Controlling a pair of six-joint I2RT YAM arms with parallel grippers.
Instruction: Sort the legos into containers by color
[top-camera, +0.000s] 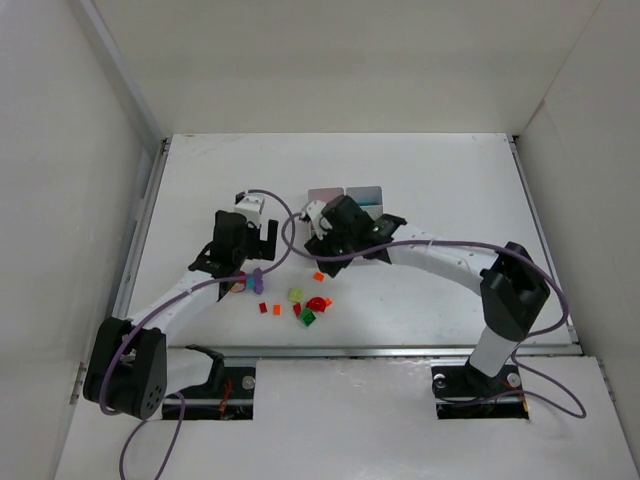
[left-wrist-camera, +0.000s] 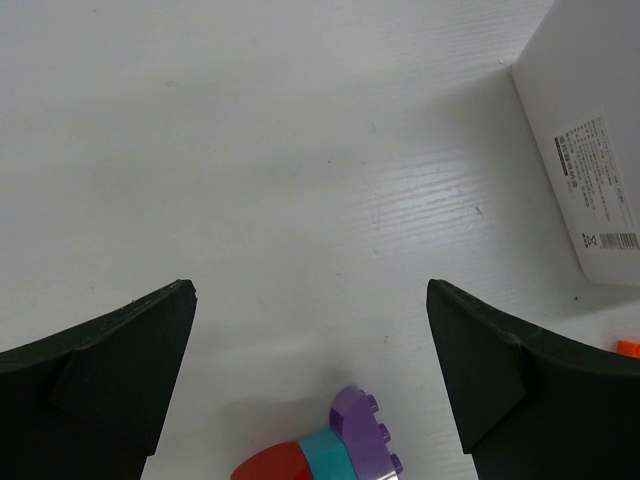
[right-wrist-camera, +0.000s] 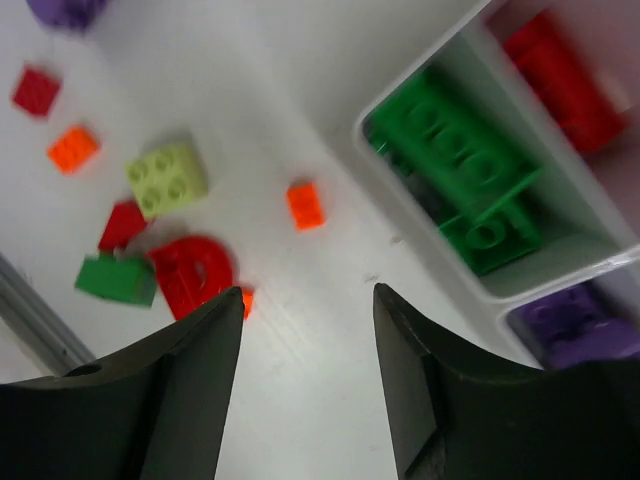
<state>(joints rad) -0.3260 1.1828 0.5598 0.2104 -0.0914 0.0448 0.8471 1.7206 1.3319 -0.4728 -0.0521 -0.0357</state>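
Observation:
The right gripper comes down open onto the small orange bit beside the tray next, since that bit lies apart from the other legos with bare table around it.
The white tray (top-camera: 345, 190) stands mid-table, its near part hidden by my right arm. In the right wrist view its compartments (right-wrist-camera: 440, 235) hold green bricks (right-wrist-camera: 460, 160), a red brick (right-wrist-camera: 560, 80) and purple ones (right-wrist-camera: 575, 325). My right gripper (right-wrist-camera: 308, 292) is open and empty over bare table beside the tray, near an orange bit (right-wrist-camera: 305, 205). My left gripper (left-wrist-camera: 310, 290) is open and empty, with a purple brick (left-wrist-camera: 362, 432), a cyan piece (left-wrist-camera: 325, 455) and a red piece (left-wrist-camera: 272, 465) below its fingers.
Loose legos lie in front of the tray: a yellow-green brick (top-camera: 296, 295), red arch (top-camera: 318, 303), green brick (top-camera: 308, 317), small red (top-camera: 263, 308) and orange (top-camera: 276, 310) bits. White walls enclose the table. A metal rail (top-camera: 380, 351) runs along the near edge.

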